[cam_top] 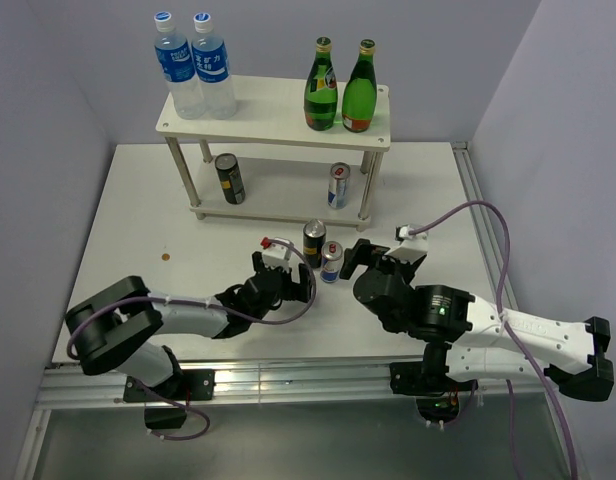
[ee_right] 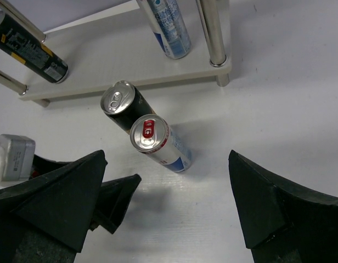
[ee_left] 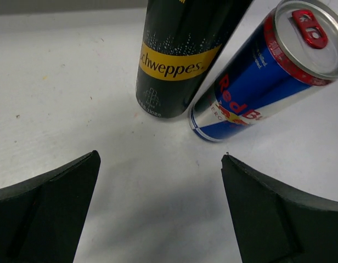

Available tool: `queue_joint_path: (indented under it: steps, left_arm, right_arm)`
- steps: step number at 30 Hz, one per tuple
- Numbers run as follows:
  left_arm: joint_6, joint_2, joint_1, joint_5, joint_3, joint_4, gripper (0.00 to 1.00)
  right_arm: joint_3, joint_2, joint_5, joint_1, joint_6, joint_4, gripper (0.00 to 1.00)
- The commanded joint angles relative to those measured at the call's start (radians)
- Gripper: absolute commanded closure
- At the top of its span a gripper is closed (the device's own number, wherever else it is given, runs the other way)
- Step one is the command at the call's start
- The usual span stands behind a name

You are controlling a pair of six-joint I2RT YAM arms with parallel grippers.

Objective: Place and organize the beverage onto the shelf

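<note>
I will next move my left gripper outward and to the right in the top view, around the dark can's body point(cam_top: 314, 246) point(ee_left: 180, 60), because the can stands upright beyond my open fingers.
The white shelf point(cam_top: 278, 110) stands at the back. Two green bottles point(cam_top: 340, 88) stand on its top board. A dark can point(cam_top: 229, 178) and a silver-blue can point(cam_top: 338, 185) stand on its lower board. A second dark can point(cam_top: 314, 243) and a second silver-blue can point(cam_top: 332, 262) stand together on the table in front of it. My left gripper point(cam_top: 304, 277) is open and empty just left of that pair, which shows close ahead in its wrist view: dark can point(ee_left: 177, 55), silver-blue can point(ee_left: 262, 82). My right gripper point(cam_top: 378, 252) is open and empty just right of the pair point(ee_right: 158, 143).
Two clear water bottles with blue labels point(cam_top: 196, 65) stand on the left of the top board. A small brown spot point(cam_top: 165, 257) lies on the table at the left. The left gripper's finger point(ee_right: 111, 203) shows in the right wrist view.
</note>
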Motion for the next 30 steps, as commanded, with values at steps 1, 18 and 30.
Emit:
queue_joint_path:
  steps: [1,18,30]
  left_arm:
    - [0.039,0.077,0.009,-0.043,0.06,0.181,0.01]
    - [0.09,0.329,0.116,0.063,0.289,0.248,0.01]
    - [0.106,0.441,0.131,0.025,0.41,0.234,0.52]
  right_arm:
    - [-0.015,0.008,0.037,-0.006,0.018,0.001,0.0]
    - [-0.08,0.004,0.017,-0.01,0.021,0.037,0.0]
    - [-0.126,-0.009,0.011,-0.024,0.002,0.073,0.0]
